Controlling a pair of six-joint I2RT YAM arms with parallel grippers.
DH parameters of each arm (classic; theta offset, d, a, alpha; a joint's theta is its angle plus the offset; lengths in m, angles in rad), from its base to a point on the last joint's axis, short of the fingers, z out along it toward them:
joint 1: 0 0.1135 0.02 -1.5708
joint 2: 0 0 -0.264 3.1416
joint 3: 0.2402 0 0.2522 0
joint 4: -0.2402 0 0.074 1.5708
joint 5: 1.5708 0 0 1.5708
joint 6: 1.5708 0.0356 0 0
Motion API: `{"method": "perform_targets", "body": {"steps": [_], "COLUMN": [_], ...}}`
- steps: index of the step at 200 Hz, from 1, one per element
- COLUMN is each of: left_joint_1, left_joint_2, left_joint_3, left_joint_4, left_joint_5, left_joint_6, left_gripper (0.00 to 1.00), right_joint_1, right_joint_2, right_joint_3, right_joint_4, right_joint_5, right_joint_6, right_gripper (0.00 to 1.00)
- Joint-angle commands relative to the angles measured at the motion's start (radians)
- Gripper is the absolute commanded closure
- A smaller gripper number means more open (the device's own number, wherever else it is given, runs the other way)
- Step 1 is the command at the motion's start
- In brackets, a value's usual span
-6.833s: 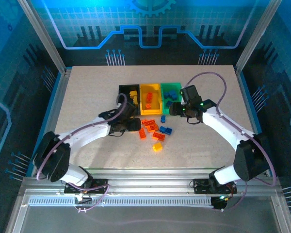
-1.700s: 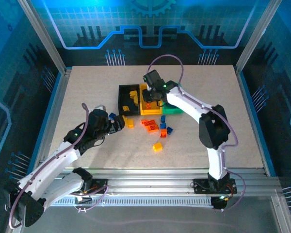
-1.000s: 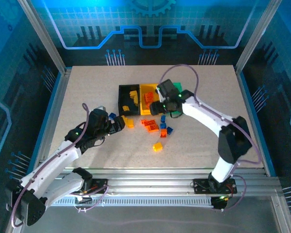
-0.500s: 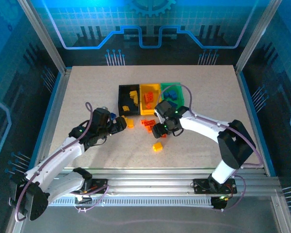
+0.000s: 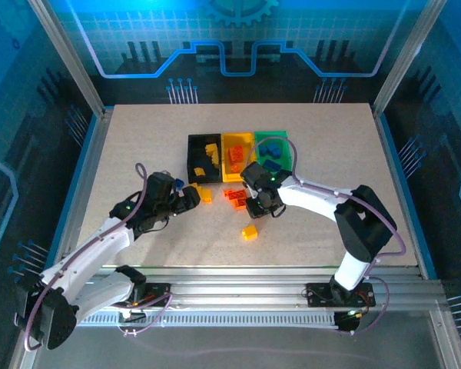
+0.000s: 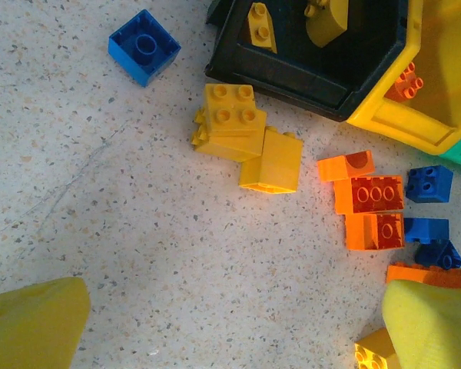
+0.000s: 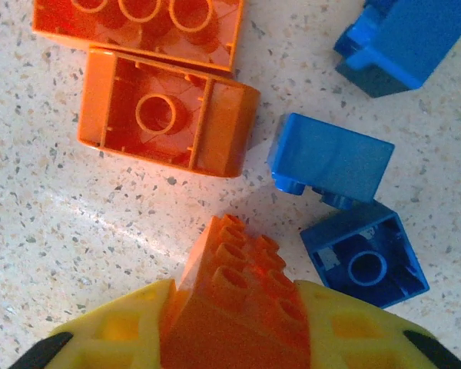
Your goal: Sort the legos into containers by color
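Note:
The right gripper lifts the orange lego brick next, then carries it outward over the orange-red bricks in the yellow bin to release it.
My right gripper (image 7: 234, 327) is shut on an orange lego brick (image 7: 234, 296), studs up, low over the pile in front of the containers (image 5: 255, 206). Loose legos lie around it: two orange ones (image 7: 169, 119) and three blue ones (image 7: 330, 161). My left gripper (image 6: 230, 330) is open over bare table, its yellow fingertips (image 6: 31, 323) wide apart, short of two yellow bricks (image 6: 229, 121). The black bin (image 5: 190, 157) holds yellow bricks, the yellow bin (image 5: 238, 179) holds orange-red ones, and the green bin (image 5: 273, 133) holds blue ones.
A lone blue brick (image 6: 144, 46) lies left of the black bin. A single yellow brick (image 5: 250, 232) sits nearer the arms. Orange bricks (image 6: 369, 194) and blue bricks (image 6: 429, 183) cluster just below the yellow bin's corner.
My right arm came down from the bins to the loose pile and its jaws closed on an orange brick. The left arm has moved aside and up a little, and its jaws have opened wider.

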Motion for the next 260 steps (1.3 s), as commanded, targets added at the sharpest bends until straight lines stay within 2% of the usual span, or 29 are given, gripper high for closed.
{"method": "perform_targets", "body": {"steps": [1,31,61,85,128,165,182,209,220,239,260], "left_joint_1": [0.010,0.011,0.009,0.011,0.012,0.020,0.023,0.029,0.033,0.056,0.131], "left_joint_2": [-0.007,-0.008,-0.017,-0.024,-0.030,-0.029,-0.026,-0.016,-0.014,-0.003,0.035], "left_joint_3": [-0.011,-0.011,-0.011,-0.013,-0.014,-0.009,-0.010,-0.010,-0.010,-0.007,-0.004], "left_joint_4": [0.006,0.003,-0.003,-0.009,-0.026,-0.034,-0.031,-0.030,-0.028,-0.042,-0.040], "left_joint_5": [0.019,0.023,0.025,0.024,0.022,0.028,0.035,0.042,0.044,0.022,0.019], "left_joint_6": [-0.007,-0.005,-0.006,-0.008,-0.008,-0.010,-0.008,-0.015,-0.024,-0.058,-0.115], "left_gripper": [0.01,0.01,0.01,0.01,0.01,0.01,0.01,0.01,0.01,0.01,0.01], "right_joint_1": [0.012,0.011,-0.010,-0.042,-0.097,-0.136,-0.152,-0.170,-0.170,-0.171,-0.170], "right_joint_2": [-0.050,-0.114,-0.115,0.001,0.267,0.426,0.468,0.474,0.447,0.384,0.299], "right_joint_3": [0.023,0.061,0.179,0.335,0.602,0.791,0.846,0.886,0.872,0.822,0.718], "right_joint_4": [-0.013,-0.033,-0.044,-0.030,-0.010,-0.043,-0.051,-0.039,-0.026,-0.007,0.034], "right_joint_5": [0.007,-0.011,-0.029,-0.043,0.009,0.037,0.038,-0.010,-0.014,-0.013,-0.019], "right_joint_6": [-0.006,-0.013,-0.030,-0.029,-0.013,0.010,0.017,0.015,0.014,0.017,0.034], "right_gripper": [0.75,0.81,0.81,0.79,0.79,0.77,0.70,0.44,0.38,0.33,0.33]}}
